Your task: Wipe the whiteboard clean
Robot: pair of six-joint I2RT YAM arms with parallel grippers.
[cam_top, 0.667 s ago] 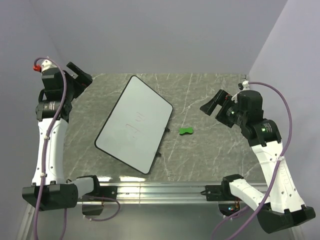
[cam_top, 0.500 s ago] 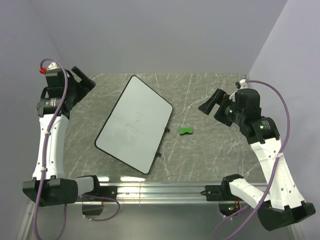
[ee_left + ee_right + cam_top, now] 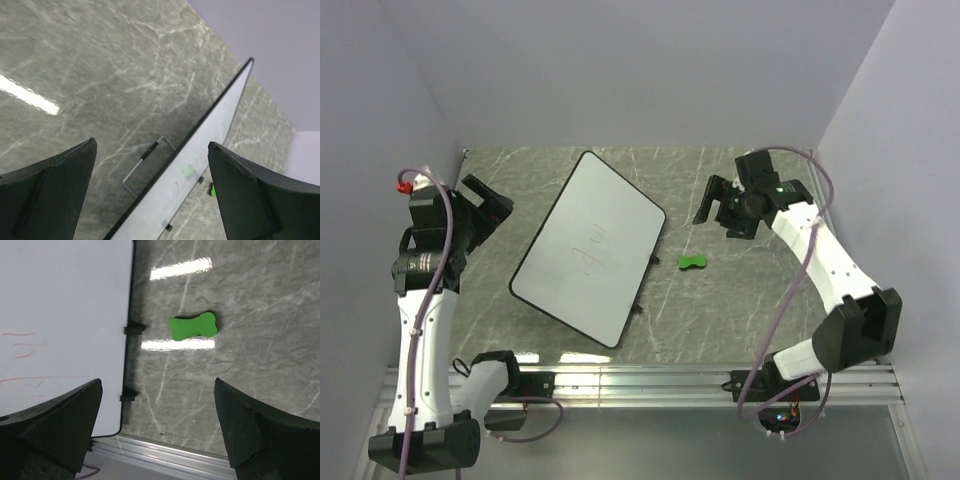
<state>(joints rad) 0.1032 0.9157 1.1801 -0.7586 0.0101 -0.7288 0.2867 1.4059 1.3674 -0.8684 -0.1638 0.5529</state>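
I should next lower my right gripper toward the eraser, which lies below, to the left in the top view, and turn it on the way down onto the waist [image 3: 692, 262] [image 3: 193, 327], which is narrower than the ends.
The whiteboard [image 3: 588, 248] lies tilted at the table's middle left, with faint scribbles near its middle. In the right wrist view the whiteboard [image 3: 60, 300] shows thin red strokes at its left. The left wrist view shows the whiteboard [image 3: 200, 165] nearly edge-on. The green peanut-shaped eraser [image 3: 693, 263] lies on the table right of the board, and it also shows in the right wrist view [image 3: 193, 326]. My left gripper [image 3: 492, 205] is open and empty, left of the board. My right gripper [image 3: 717, 210] is open and empty, above the table just beyond the eraser.
A wire stand [image 3: 145, 167] sticks out from under the board's left edge. Small black clips [image 3: 134, 328] sit on its right edge. An aluminium rail [image 3: 640, 380] runs along the table's near edge. Purple walls close in the back and both sides.
My right arm has swung left and forward, bringing its gripper from the right side to near the eraser. My left arm has dropped lower and nearer. The board and eraser have not moved.
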